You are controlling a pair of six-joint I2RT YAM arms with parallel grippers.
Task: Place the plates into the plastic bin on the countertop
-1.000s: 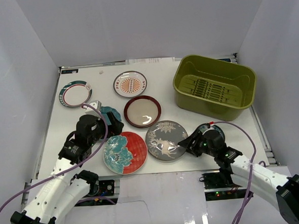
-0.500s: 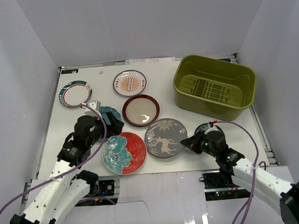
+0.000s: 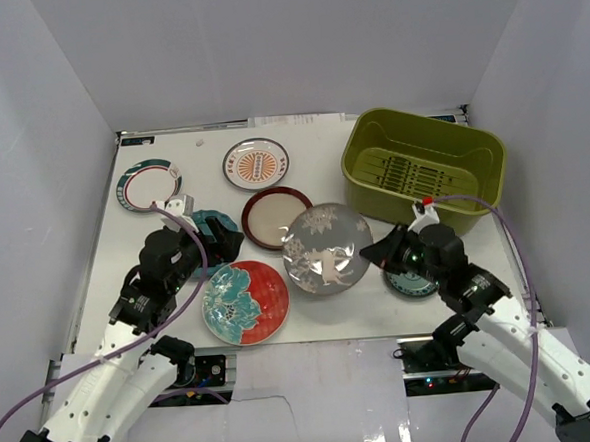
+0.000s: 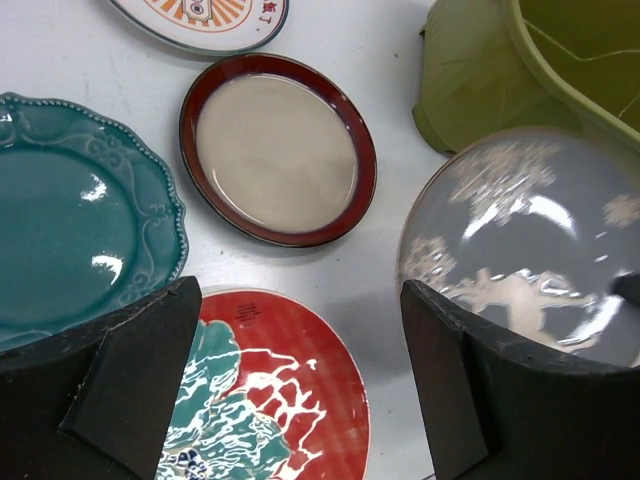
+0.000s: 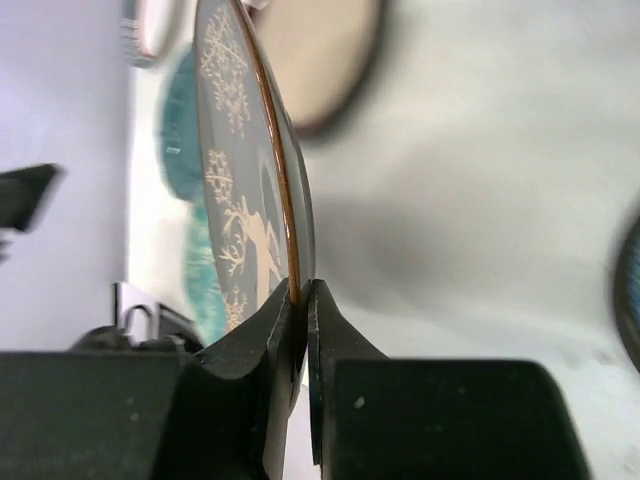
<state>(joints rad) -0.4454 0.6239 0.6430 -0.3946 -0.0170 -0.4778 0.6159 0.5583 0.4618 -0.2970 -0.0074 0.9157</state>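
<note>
The bin is empty, so my right gripper should next lift outward over the near side of the olive plastic bin, lower the grey reindeer plate onto the bin's slotted bottom and let go.
My right gripper is shut on the right rim of the grey reindeer plate, which hangs tilted above the countertop. The olive plastic bin stands just behind it, with nothing inside. My left gripper is open over the near edge of the teal scalloped plate and above the red plate with teal flowers. A small blue plate lies partly under my right arm.
The dark-red rimmed plate lies flat beside the lifted plate. A white sunburst plate and a teal-rimmed white plate sit farther back. White walls enclose the countertop on three sides.
My right gripper has shut on the grey reindeer plate's rim and raised it up and back toward the bin, uncovering the small blue plate. The left arm has barely moved.
</note>
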